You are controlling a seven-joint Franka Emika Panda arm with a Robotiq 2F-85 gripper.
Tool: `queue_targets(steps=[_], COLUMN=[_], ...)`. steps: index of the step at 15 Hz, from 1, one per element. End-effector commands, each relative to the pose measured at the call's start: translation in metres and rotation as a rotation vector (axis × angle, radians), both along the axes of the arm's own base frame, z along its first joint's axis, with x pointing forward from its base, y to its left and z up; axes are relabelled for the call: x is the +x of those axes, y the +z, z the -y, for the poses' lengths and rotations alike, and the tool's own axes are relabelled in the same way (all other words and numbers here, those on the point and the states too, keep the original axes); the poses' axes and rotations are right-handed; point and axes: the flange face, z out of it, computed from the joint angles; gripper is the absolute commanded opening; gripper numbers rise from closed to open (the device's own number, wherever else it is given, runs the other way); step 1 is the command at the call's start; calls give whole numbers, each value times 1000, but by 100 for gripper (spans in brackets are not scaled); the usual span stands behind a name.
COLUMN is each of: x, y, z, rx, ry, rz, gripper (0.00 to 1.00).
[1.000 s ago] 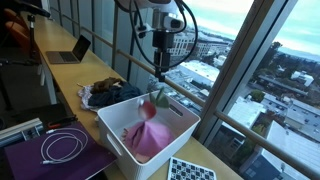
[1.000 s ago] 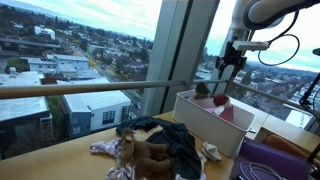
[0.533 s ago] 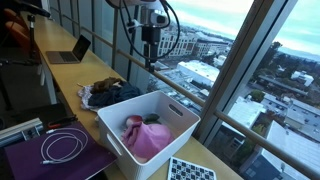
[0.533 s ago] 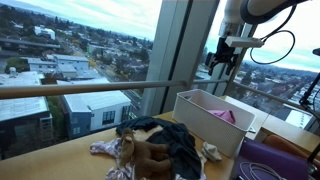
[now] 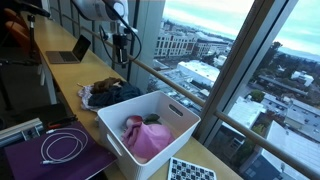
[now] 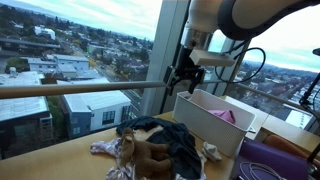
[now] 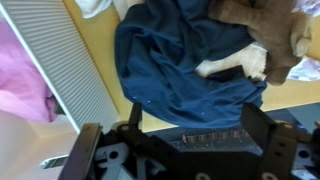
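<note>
I will move my gripper away from the white bin next and down onto the brown stuffed toy, which is uncovered on the farther side of the pile.
My gripper hangs open and empty in the air above a pile of clothes on the wooden counter; it also shows in an exterior view. In the wrist view the open fingers frame a dark blue garment directly below, with a white sock and a brown stuffed toy beside it. A white plastic bin stands next to the pile and holds pink cloth and a red toy. The bin's ribbed wall and the pink cloth show at the left of the wrist view.
A window railing and glass run along the counter's far edge. A laptop sits farther along the counter. A purple mat with a coiled white cable and a checkered board lie near the bin.
My gripper held a red toy over the bin, let it go into the bin, then came down and moved sideways to above the clothes pile.
</note>
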Motion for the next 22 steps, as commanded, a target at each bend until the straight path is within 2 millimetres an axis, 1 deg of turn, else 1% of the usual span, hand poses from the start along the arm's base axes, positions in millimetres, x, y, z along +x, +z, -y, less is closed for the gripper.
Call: queue_targets(steps=[1,3,4,9,12,14,17,20,22], x=[14,13,10,1,-9,-12,-10,-6,-2], y=[-34,-54,-66,-111,-134,-148,-162,-175,-184], z=[-37,-60,-74,-131,-153,-157,-155,-146,-137], rx=[40,62,67,129,134,122,111,85,77], ry=[56,70,76,107,101,91,73,58,46], rz=[-5,-38,-62,-156,-226,-266,-312,-333,-344], gripper=[100,100,100,100,100,100,100,100,100])
